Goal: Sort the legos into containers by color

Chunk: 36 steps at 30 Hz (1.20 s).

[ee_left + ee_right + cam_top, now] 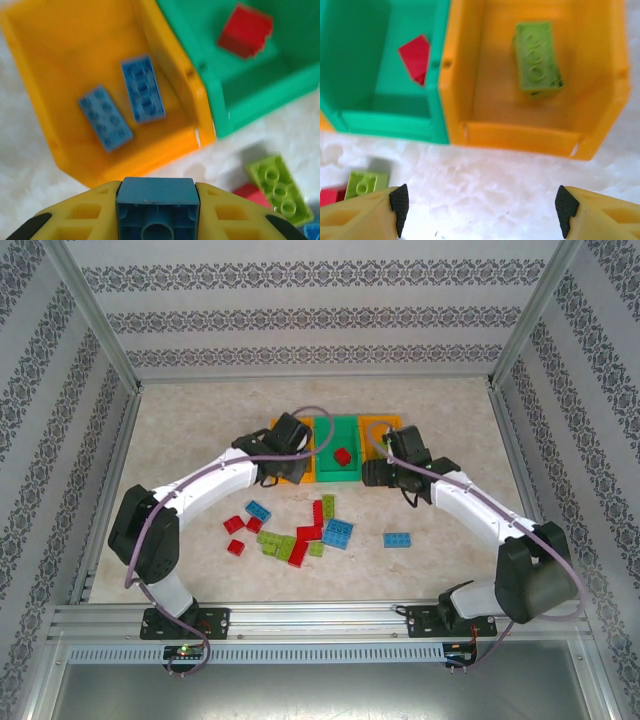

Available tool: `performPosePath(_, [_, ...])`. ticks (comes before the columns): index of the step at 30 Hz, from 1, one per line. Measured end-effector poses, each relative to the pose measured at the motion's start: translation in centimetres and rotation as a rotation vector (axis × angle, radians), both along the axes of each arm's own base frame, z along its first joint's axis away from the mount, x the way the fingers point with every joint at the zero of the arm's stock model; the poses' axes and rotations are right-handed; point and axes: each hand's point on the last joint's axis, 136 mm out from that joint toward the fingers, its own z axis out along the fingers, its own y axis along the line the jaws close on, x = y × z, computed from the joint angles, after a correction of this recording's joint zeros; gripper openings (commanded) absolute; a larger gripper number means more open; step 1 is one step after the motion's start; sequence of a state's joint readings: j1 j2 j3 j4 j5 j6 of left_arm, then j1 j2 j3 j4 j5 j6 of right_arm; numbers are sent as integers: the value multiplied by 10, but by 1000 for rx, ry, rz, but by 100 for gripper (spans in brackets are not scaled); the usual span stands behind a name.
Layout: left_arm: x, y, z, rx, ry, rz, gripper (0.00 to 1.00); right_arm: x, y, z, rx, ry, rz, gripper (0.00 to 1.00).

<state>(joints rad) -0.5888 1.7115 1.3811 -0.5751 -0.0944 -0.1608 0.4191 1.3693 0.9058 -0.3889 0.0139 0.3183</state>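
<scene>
My left gripper will next carry the matching lego outward past the orange container's near side and release it, since the orange container holding light blue legos lies outward.
My left gripper point(157, 212) is shut on a light blue lego point(157, 200), held just in front of the left orange container point(175, 135). Two light blue legos point(142, 89) lie inside that bin. The green container point(235, 105) in the middle holds a red lego point(245, 31). My right gripper point(481, 210) stands open and empty over bare table in front of the right orange container point(520, 137), which holds a light green lego point(537, 57). From above, the left gripper point(295, 450) and right gripper point(374, 475) flank the green container point(340, 472).
Loose legos lie on the table between the arms: a mixed red, green and blue cluster point(300, 532), a blue one point(398, 539) to the right, a blue one point(258, 510) and three red ones point(234, 524) to the left. Patterned walls enclose the table.
</scene>
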Motion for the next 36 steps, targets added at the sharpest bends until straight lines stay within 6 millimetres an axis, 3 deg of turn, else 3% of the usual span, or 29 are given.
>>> performPosePath(2, [22,2,10,-25,-22,35,26,-14,7,-8,-8,11,35,79])
performPosePath(4, [42,7,8,-36,-21,71,27,-29,13,-16,-17,23,68,80])
performPosePath(8, [67,16,-22,-29,35,125,30,-57,22,-27,-25,29,130,80])
performPosePath(12, [79,18,-50,-22,95,154,34,-75,31,-33,-16,29,176,80])
performPosePath(18, [84,11,-49,-53,108,167,55,-89,37,-41,-38,46,199,82])
performPosePath(24, [80,13,-49,-58,114,178,66,-101,-3,-56,-155,143,5,91])
performPosePath(28, [69,18,-48,-58,124,184,77,-106,-18,-61,-155,178,-91,92])
performPosePath(31, [59,20,-37,-75,109,180,87,-112,-30,-67,-140,201,-156,93])
performPosePath(33, [51,21,-26,-91,88,174,100,-116,-36,-73,-134,222,-187,93])
performPosePath(36, [40,18,-9,-126,49,155,100,-120,-40,-78,-129,243,-211,93])
